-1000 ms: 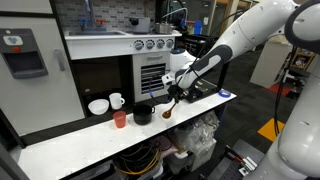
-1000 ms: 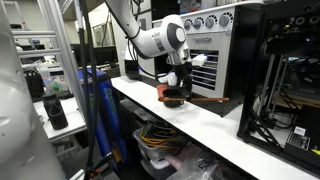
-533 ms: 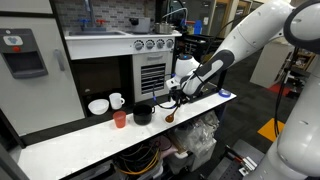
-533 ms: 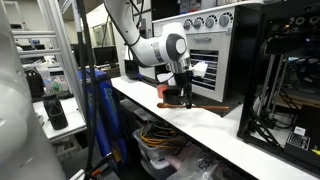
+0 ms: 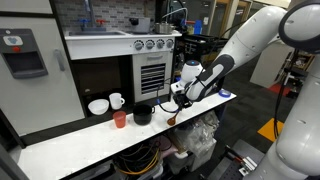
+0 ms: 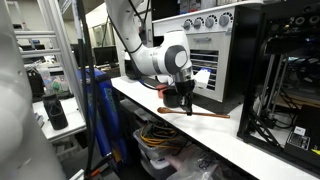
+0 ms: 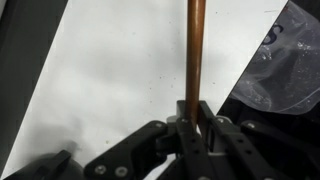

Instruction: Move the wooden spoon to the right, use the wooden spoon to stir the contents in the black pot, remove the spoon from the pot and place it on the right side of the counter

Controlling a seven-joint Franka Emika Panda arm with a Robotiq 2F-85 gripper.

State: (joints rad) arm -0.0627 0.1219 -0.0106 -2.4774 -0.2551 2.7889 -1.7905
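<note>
My gripper moves down next onto the white counter beneath the spoon (image 6: 210, 114) (image 7: 165, 80) to release the spoon's handle there, since the spoon still hangs just above it.
My gripper (image 5: 181, 101) is shut on the wooden spoon (image 5: 172, 117), to the right of the black pot (image 5: 143, 114). In an exterior view the spoon (image 6: 210, 114) lies almost level just above the white counter (image 6: 232, 136), held by the gripper (image 6: 187, 104) near the middle. The pot stands just behind the gripper there. In the wrist view the brown handle (image 7: 196, 50) runs straight up from between the jaws of the gripper (image 7: 196, 112), over the counter (image 7: 110, 80). The spoon's bowl is out of that view.
A small red cup (image 5: 120, 119) stands left of the pot, with a white mug (image 5: 116, 100) and a white bowl (image 5: 98, 106) behind it. An oven-like cabinet (image 5: 150, 70) backs the counter. A clear plastic bag (image 7: 290, 70) hangs beyond the counter edge.
The gripper has carried the spoon away from the black pot, along the counter to the right in an exterior view. The spoon now sits lower and more level. Grip unchanged.
</note>
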